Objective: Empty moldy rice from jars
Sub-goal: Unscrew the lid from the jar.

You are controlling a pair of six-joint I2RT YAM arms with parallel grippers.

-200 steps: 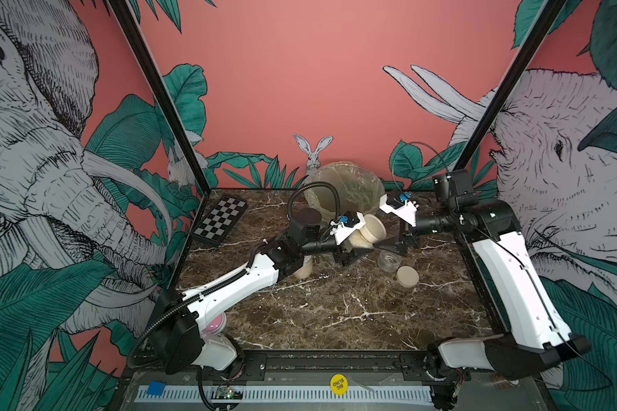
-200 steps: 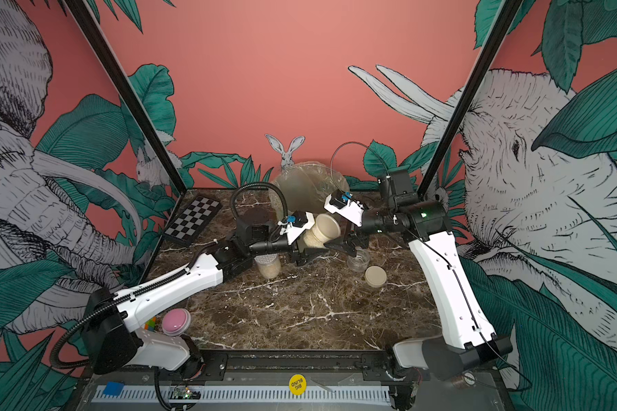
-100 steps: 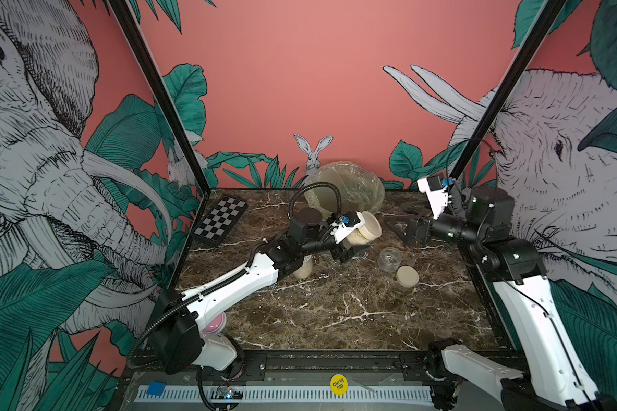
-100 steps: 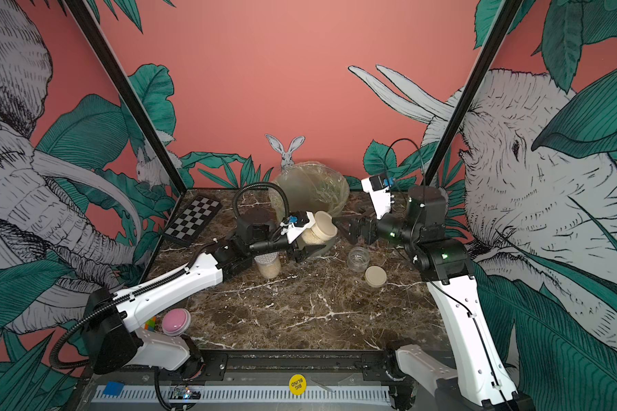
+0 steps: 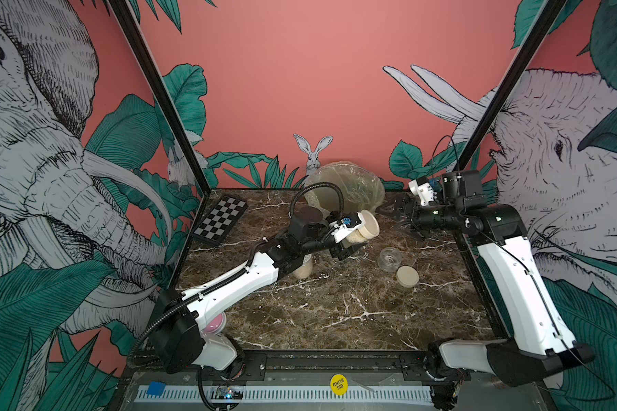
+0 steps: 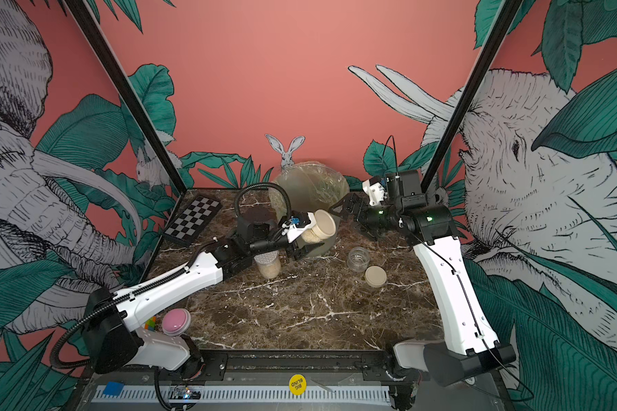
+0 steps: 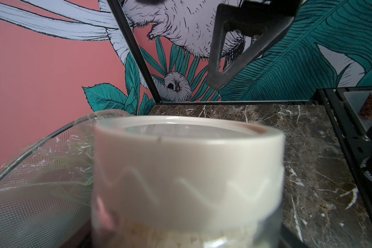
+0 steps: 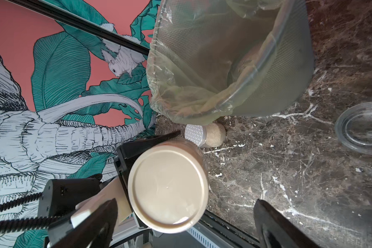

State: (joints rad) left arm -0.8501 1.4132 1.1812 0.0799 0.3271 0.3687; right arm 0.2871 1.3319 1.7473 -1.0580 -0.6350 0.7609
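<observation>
Next, my right gripper will advance toward the tipped jar until its open fingers straddle the beige lid (image 5: 369, 224) (image 8: 168, 191) and close on it, because this lid still covers the rice.
My left gripper (image 5: 349, 237) (image 6: 301, 239) is shut on a squat clear jar (image 5: 357, 235) (image 7: 187, 167) and holds it tipped on its side above the table. Its beige lid (image 5: 369, 224) (image 6: 325, 225) (image 8: 168, 191) faces my right gripper. Moldy rice (image 6: 312, 235) (image 7: 176, 236) shows through the glass. My right gripper (image 5: 396, 217) (image 6: 354, 217) (image 8: 186, 203) is open, fingers still short of the lid, not touching it. A taller jar of rice (image 5: 301, 271) (image 6: 268, 266) with a white dotted lid (image 8: 194, 133) stands under my left arm.
An open, empty jar (image 5: 389, 259) (image 6: 358, 259) (image 8: 363, 128) stands right of centre with a loose beige lid (image 5: 407, 276) (image 6: 375, 276) beside it. The bag-lined bin (image 5: 346, 188) (image 6: 310, 185) (image 8: 234, 53) sits at the back. Checkerboard (image 5: 220, 220) back left; pink button (image 6: 176, 320) front left.
My right arm has swung back to the right and turned its wrist over, and the open gripper now points at the lid from the right. My left gripper keeps the jar nearly still.
</observation>
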